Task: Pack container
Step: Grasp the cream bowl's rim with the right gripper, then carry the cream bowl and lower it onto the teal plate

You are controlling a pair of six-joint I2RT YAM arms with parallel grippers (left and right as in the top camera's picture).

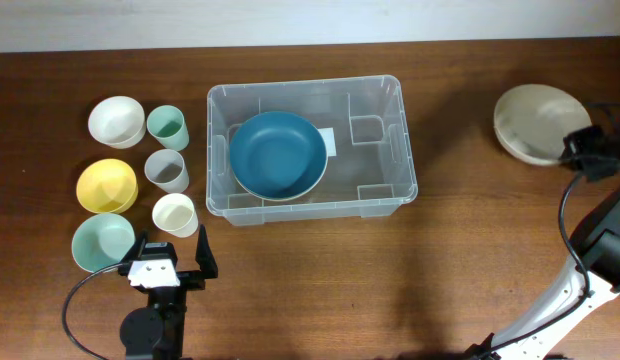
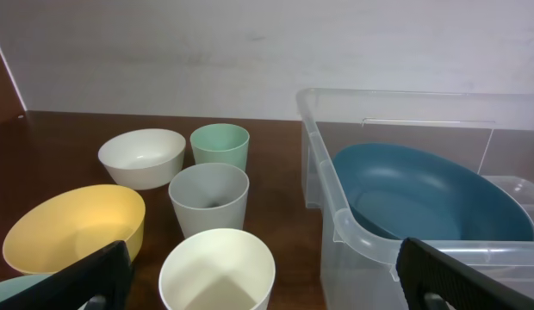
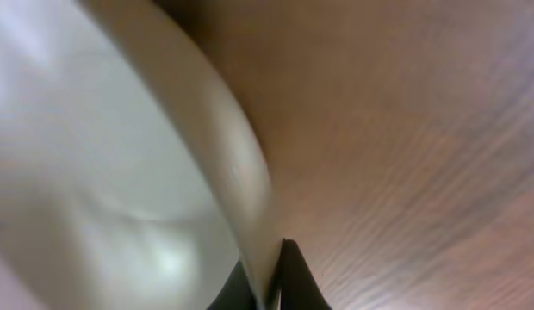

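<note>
My right gripper lifts to the left in the overhead view next and lowers to release the beige bowl inside the blue bowl [image 1: 278, 154], which stands empty.
The clear plastic container [image 1: 395, 135] stands mid-table with a dark blue bowl [image 1: 278, 154] inside; both show in the left wrist view, container [image 2: 353, 226], blue bowl [image 2: 422, 189]. My left gripper [image 1: 170, 256] is open, just in front of a white cup [image 1: 174, 213], which lies between its fingers in the left wrist view [image 2: 217, 271]. My right gripper [image 1: 578, 152] is shut on the rim of a beige bowl [image 1: 535, 122] at the far right; the right wrist view shows the rim [image 3: 237, 172] pinched between the fingertips [image 3: 271, 288].
Left of the container stand a white bowl [image 1: 116, 121], a yellow bowl [image 1: 106, 185], a pale green bowl [image 1: 102, 241], a green cup [image 1: 167, 126] and a grey cup [image 1: 166, 170]. A white wall runs behind the table.
</note>
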